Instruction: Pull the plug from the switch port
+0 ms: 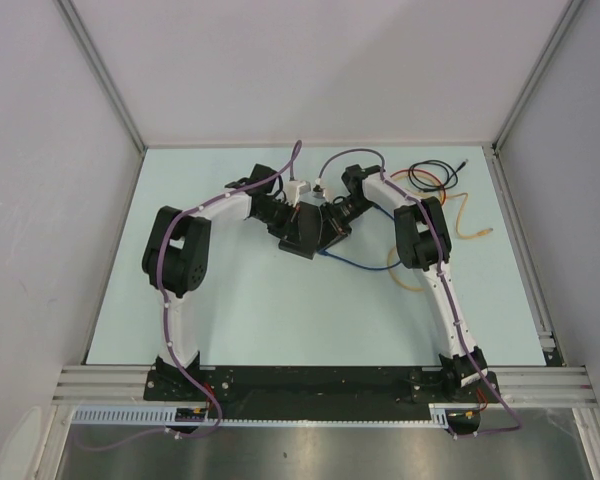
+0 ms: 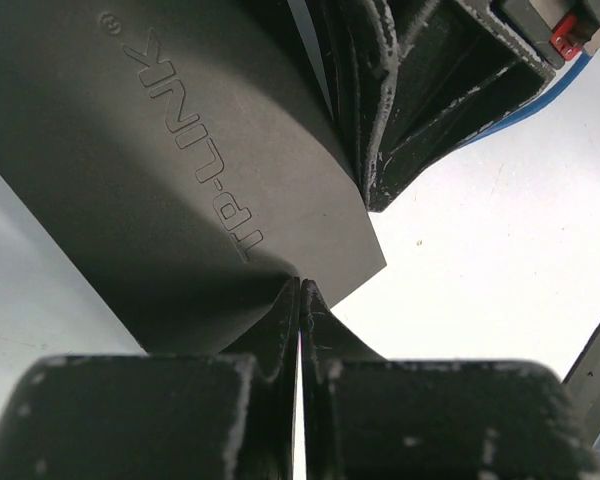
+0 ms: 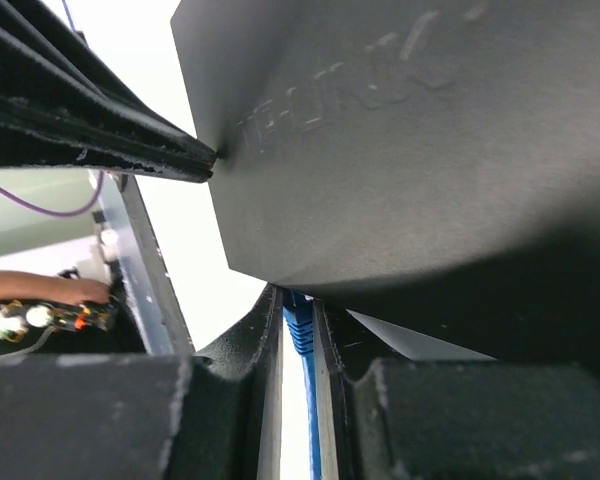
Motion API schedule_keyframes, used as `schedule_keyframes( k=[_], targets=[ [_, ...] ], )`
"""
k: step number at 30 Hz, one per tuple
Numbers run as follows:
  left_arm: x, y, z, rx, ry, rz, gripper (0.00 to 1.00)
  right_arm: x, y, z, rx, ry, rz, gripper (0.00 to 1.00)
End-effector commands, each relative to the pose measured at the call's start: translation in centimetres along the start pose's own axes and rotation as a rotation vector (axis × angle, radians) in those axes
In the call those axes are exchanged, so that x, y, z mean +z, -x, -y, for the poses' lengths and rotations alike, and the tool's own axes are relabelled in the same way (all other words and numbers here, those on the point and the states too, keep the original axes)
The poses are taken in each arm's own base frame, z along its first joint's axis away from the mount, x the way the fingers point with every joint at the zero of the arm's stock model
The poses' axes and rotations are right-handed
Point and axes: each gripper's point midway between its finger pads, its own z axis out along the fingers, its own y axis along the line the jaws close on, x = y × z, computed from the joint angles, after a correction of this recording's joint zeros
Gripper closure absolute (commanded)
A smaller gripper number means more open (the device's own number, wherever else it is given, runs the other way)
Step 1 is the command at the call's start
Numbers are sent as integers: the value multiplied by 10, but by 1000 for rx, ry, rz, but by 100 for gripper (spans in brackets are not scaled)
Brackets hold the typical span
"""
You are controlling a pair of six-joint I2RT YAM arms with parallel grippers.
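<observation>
The right gripper pulls the blue plug away toward the loose cables (image 1: 440, 186) next, since the plug still meets the switch's side.
The switch (image 1: 302, 238) is a flat black box at the table's middle, with both arms meeting at it. Up close its matte top (image 2: 180, 180) carries raised lettering. My left gripper (image 2: 300, 285) is shut with nothing between its fingers, its tips against the switch's near edge. My right gripper (image 3: 297, 300) is shut on the blue plug (image 3: 297, 325), right where the plug meets the switch's side (image 3: 410, 150). The port itself is hidden. The blue cable (image 1: 365, 263) trails off toward the right arm. In the overhead view, left gripper (image 1: 283, 220) and right gripper (image 1: 333, 222) flank the switch.
Loose black, red and orange cables (image 1: 450, 195) lie at the back right, beside the right arm. White walls with metal posts (image 1: 110, 90) enclose the table on three sides. An aluminium rail (image 1: 310, 382) runs along the near edge between the arm bases.
</observation>
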Motion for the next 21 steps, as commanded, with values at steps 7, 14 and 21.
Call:
schedule_keyframes(
  k=[7, 14, 21],
  targets=[
    [8, -33, -17, 14, 100, -98, 100, -10, -32, 41, -106, -179, -146, 100],
    [10, -32, -15, 20, 95, -97, 100, -18, -31, 40, -80, -162, -110, 100],
    [10, -31, -13, 26, 91, -98, 100, -16, -81, 14, -261, -150, -358, 100]
  ],
)
